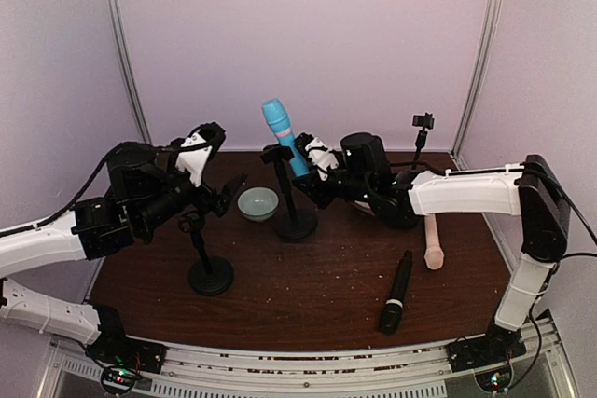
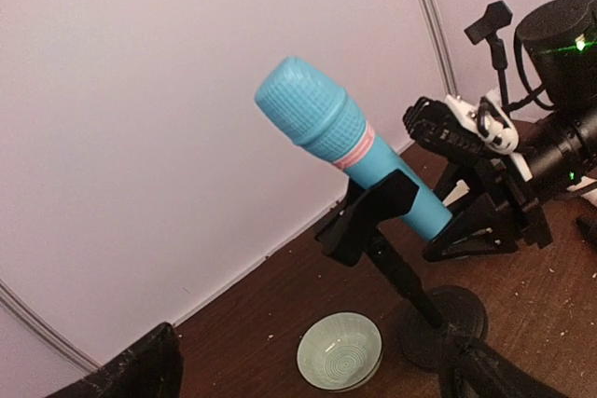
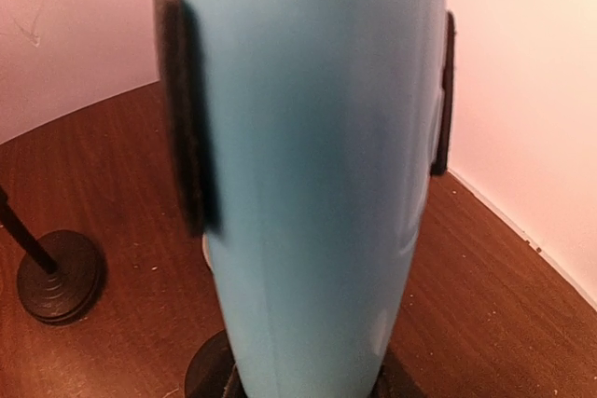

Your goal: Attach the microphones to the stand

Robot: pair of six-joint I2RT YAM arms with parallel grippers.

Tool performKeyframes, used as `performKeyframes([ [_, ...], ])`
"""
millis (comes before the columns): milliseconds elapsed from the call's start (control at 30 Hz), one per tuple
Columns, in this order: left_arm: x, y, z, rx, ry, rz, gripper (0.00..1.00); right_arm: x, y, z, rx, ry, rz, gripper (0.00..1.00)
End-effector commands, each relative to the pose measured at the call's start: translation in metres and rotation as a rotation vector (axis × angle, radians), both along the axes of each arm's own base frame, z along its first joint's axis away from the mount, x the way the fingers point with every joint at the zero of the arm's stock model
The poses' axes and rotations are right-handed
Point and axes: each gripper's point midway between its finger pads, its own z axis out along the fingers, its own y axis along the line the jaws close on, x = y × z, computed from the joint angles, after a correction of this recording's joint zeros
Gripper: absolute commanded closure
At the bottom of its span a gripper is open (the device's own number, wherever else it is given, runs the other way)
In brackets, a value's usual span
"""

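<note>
The light blue microphone's lower end (image 1: pixel 299 168) (image 3: pixel 312 221) is between my right gripper's fingers with the microphone's body in the stand's clip, so I will push outward and release it.
The light blue microphone (image 1: pixel 284 140) leans head-up in the clip of the middle stand (image 1: pixel 295 223). My right gripper (image 1: pixel 311 167) is shut on its lower end; in the right wrist view the blue body (image 3: pixel 312 184) fills the frame between two black pads (image 3: pixel 182 109). In the left wrist view the blue microphone (image 2: pixel 350 142) sits in the black clip (image 2: pixel 373 212). My left gripper (image 1: pixel 229 195) is open and empty, left of the bowl and above the left stand (image 1: pixel 210 273). The black microphone (image 1: pixel 395 292) and the cream-beige microphone (image 1: pixel 434 243) lie on the table at the right.
A pale green bowl (image 1: pixel 257 202) sits between the left and middle stands, also seen as the bowl (image 2: pixel 340 351) under my left gripper (image 2: pixel 312 375). A third, thinner stand (image 1: pixel 422 132) rises at the back right corner. Walls close in the back and sides.
</note>
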Motion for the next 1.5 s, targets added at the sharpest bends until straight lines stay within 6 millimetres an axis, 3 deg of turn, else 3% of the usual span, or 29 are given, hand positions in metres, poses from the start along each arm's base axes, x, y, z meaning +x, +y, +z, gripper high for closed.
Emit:
performKeyframes([
  [0, -0.003, 0.018, 0.03, -0.088, -0.083, 0.047, 0.02, 0.038, -0.005, 0.053, 0.085, -0.119, -0.1, 0.89],
  [233, -0.005, 0.025, 0.037, -0.117, -0.087, 0.06, 0.02, 0.081, -0.008, 0.045, 0.079, -0.137, -0.179, 0.89],
  [300, -0.006, 0.028, 0.04, -0.132, -0.09, 0.069, 0.02, 0.091, -0.008, 0.034, 0.08, -0.116, -0.205, 0.86],
  [533, -0.015, 0.045, 0.053, -0.179, -0.172, 0.091, 0.04, 0.099, -0.014, 0.003, 0.033, -0.084, -0.255, 0.78],
  [667, -0.015, 0.038, 0.051, -0.148, -0.166, 0.06, 0.1, 0.096, -0.018, -0.011, 0.016, -0.057, -0.258, 0.71],
  [767, -0.018, 0.034, 0.05, -0.147, -0.164, 0.029, 0.11, 0.091, -0.025, -0.017, 0.026, -0.034, -0.277, 0.51],
  [900, -0.015, 0.037, 0.049, -0.137, -0.168, 0.054, 0.1, 0.08, -0.034, -0.011, 0.04, -0.022, -0.281, 0.32],
  [1133, -0.014, 0.034, 0.047, -0.122, -0.146, 0.05, 0.07, 0.058, -0.06, -0.004, 0.084, 0.026, -0.335, 0.25],
  [1300, -0.007, 0.028, 0.04, -0.1, -0.071, 0.062, 0.02, 0.035, -0.077, -0.01, 0.083, 0.08, -0.36, 0.15],
  [1467, -0.005, 0.026, 0.025, -0.087, 0.042, 0.071, 0.03, 0.013, -0.094, -0.025, 0.06, 0.13, -0.389, 0.12],
])
